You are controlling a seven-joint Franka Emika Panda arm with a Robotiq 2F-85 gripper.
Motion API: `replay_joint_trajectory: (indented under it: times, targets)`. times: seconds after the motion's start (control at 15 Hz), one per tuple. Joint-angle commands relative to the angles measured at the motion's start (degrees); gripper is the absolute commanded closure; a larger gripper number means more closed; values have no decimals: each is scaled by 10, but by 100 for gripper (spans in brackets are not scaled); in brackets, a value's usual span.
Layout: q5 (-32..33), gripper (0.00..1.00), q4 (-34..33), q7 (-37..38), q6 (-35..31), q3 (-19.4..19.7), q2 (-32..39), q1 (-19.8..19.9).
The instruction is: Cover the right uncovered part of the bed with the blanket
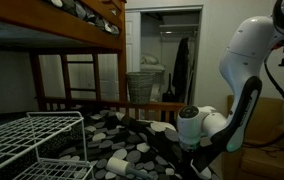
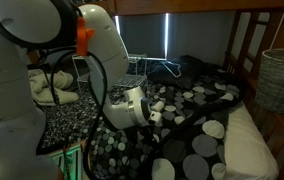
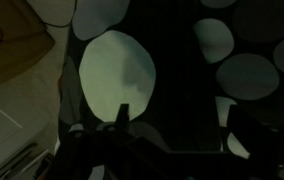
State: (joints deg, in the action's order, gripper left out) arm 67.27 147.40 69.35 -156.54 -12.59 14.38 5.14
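I will next lower my gripper slightly more onto the dark part of the blanket between its wide-open, empty fingers, and close, since they are over it.
The blanket (image 1: 122,135), black with white and grey ovals, lies crumpled on the bed, whose slatted end rail (image 1: 82,103) stands behind it. In an exterior view the blanket (image 2: 187,100) covers the middle of the bed and a strip of white mattress (image 2: 247,150) is bare at the right. My gripper (image 1: 189,163) is lowered onto the blanket, also seen in an exterior view (image 2: 156,118). In the wrist view the gripper (image 3: 175,120) has its fingers wide apart, close over the dark blanket (image 3: 172,60), with nothing held between them.
A white wire rack (image 1: 32,135) stands in the foreground on the bed. The upper bunk (image 1: 62,20) hangs overhead. A woven laundry basket (image 1: 140,85) stands past the end rail and also shows in an exterior view (image 2: 280,75).
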Motion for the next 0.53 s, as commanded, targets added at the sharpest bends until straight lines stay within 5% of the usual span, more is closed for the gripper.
replay_joint_trajectory:
  times: [0.0, 0.13, 0.2, 0.47]
  targets:
    - [56, 0, -35, 57, -16, 13, 57, -8]
    - [68, 0, -49, 77, -16, 12, 78, -8]
    - [77, 23, -55, 85, -12, 13, 87, -9]
    - [102, 51, -69, 104, -6, 14, 102, -9]
